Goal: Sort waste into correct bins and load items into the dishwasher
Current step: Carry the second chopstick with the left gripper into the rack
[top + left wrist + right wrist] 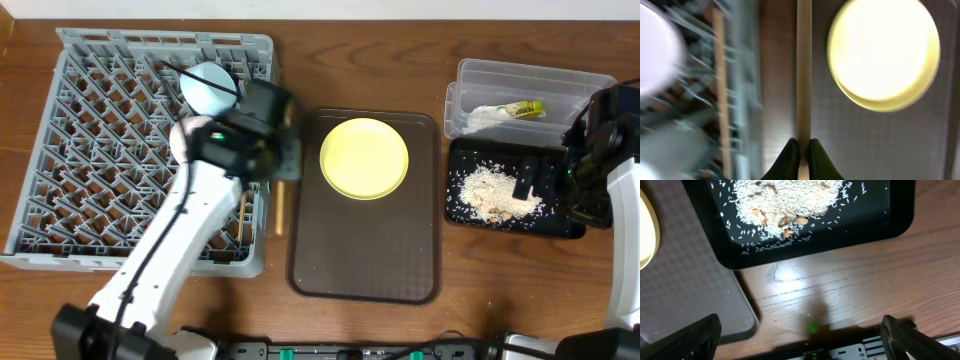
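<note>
Next, my left gripper moves over the rack's edge and down to the part of the rack beside the second chopstick [252,215], then releases, because the held chopstick hangs outside the rack [90,60].
My left gripper [804,152] is shut on a thin wooden chopstick [804,70], which runs straight ahead over the gap between the grey dishwasher rack [90,60] and the brown tray. In the overhead view the left gripper [282,172] hangs at the rack's right edge with the chopstick [280,212] below it. A second chopstick [718,75] lies in the rack. The yellow plate [364,158] rests on the brown tray. A light blue bowl [208,88] sits in the rack. My right gripper [800,340] stands wide open above the table, in front of the black tray [890,220] of rice crumbs [785,200].
The brown serving tray [365,260] lies in the middle. At the back right, the clear tub [530,80] holds the green-and-yellow wrapper [524,108] and a white scrap. The black tray [560,225] sits in front of it. My right arm [605,150] rises at the right edge.
</note>
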Robot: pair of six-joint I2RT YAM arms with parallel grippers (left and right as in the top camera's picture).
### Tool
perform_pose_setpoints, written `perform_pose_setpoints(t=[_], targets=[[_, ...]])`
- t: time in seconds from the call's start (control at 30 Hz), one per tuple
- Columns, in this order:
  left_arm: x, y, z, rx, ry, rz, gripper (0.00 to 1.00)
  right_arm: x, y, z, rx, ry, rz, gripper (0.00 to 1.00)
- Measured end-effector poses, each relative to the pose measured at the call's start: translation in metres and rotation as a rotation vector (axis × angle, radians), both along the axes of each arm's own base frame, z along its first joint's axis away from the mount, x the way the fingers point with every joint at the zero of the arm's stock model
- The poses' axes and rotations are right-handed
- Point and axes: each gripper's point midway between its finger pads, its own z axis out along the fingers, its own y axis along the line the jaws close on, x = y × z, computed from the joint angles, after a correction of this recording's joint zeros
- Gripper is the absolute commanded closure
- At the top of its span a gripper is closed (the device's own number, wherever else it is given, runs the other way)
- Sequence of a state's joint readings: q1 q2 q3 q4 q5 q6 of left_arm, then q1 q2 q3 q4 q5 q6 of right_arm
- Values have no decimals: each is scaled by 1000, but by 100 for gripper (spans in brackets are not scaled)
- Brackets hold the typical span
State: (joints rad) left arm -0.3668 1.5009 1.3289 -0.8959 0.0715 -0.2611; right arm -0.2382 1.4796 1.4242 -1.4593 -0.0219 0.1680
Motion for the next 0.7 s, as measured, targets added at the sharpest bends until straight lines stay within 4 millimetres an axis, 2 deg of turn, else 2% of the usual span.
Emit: perform_pose_setpoints(t=[0.13, 0.27, 0.5, 0.53, 0.67, 0.7], targets=[[16, 28, 3, 26, -42, 13, 91, 0, 0, 0, 0, 1, 0, 1], [33, 47, 6, 37, -85, 36, 91, 0, 0, 0, 0, 1, 0, 1], [46, 53, -17, 60, -50, 26, 87, 0, 0, 0, 0, 2, 0, 1], [46, 52, -22, 63, -37, 24, 84, 0, 0, 0, 0, 2, 0, 1], [48, 54, -41, 89, 9, 17, 55, 0, 0, 0, 0, 2, 0, 1], [48, 55, -43, 94, 13, 14, 53, 0, 0, 0, 0, 2, 0, 1]])
